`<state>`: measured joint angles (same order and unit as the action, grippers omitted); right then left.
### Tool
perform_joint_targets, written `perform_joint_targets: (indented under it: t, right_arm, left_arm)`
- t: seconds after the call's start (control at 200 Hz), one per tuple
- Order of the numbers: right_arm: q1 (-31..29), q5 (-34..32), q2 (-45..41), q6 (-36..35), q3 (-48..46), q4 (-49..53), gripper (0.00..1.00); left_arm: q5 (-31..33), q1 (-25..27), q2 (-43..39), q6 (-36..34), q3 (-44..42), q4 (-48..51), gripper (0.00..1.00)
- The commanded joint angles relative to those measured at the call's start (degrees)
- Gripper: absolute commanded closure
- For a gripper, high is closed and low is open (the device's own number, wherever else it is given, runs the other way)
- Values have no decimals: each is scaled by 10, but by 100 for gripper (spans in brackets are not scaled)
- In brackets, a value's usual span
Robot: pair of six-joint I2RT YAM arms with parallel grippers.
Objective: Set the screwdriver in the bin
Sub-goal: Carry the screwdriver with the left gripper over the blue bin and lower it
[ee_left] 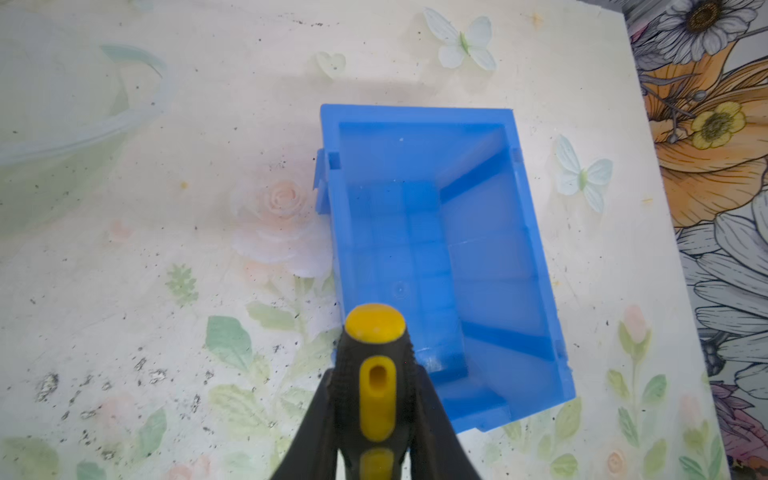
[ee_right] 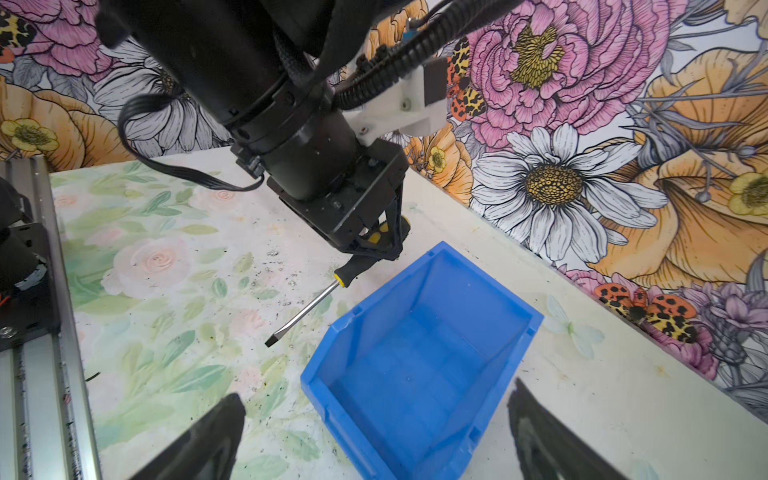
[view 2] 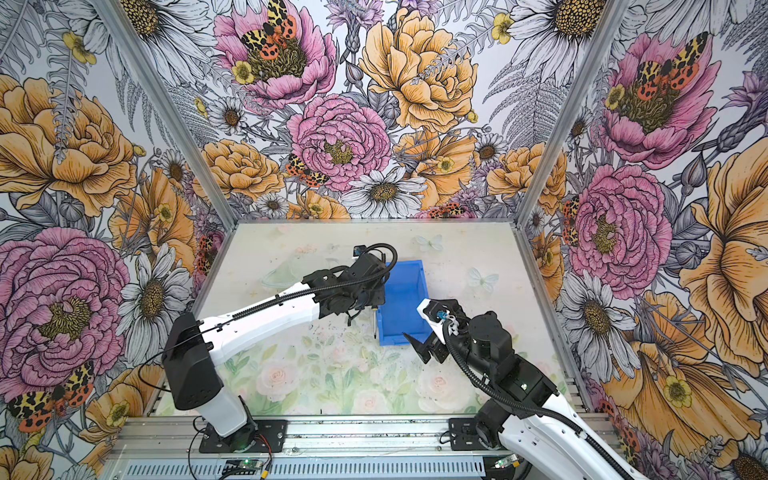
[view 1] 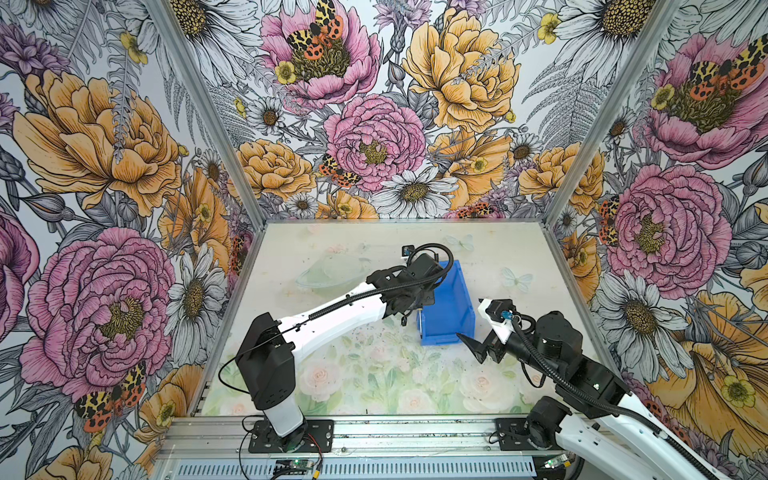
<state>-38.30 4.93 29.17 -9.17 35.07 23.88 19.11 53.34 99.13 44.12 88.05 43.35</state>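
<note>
My left gripper moves over the bin (view 2: 405, 299) next, lowers toward the bin's empty bottom and releases the screwdriver's handle. The screwdriver's stem still hangs outside the bin's side.
The screwdriver (ee_left: 376, 374), with a black-and-yellow handle, sits between the fingers of my left gripper (ee_left: 376, 374), which is shut on the handle. Its thin metal shaft (ee_right: 303, 311) slants down over the table, just outside the left wall of the bin (ee_right: 415, 374). In a top view the shaft (view 2: 375, 322) shows beside the blue bin (view 2: 405, 299). The bin (view 1: 449, 316) is empty and stands mid-table. My right gripper (ee_right: 376, 392) is open at the bin's near end, holding nothing; it also shows in both top views (view 1: 471, 345) (view 2: 415, 345).
The table (view 1: 374, 374) carries a pale floral print with dark specks. Flowered walls (view 1: 124, 166) close it in on the left, back and right. An aluminium rail (view 1: 374, 432) with both arm bases runs along the front edge.
</note>
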Motion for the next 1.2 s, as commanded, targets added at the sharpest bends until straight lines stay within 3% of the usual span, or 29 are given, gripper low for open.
perform_joint_targets:
  t: [0.0,0.215,0.48,1.191]
  right_arm:
    - [4,-49,-18,-7,8,2,1]
    - [6,-86,-36,-13,3,7,0]
    - [6,-93,-35,-16,2,10,0]
    - [7,-99,-29,-21,-4,12,0]
  left_arm:
    - [11,-5,46,-26,62,0,92]
    - [-5,-9,163,-8,167,0,91]
    - [-14,-25,262,5,231,-1,91]
    - [-19,-34,357,62,244,-1,87]
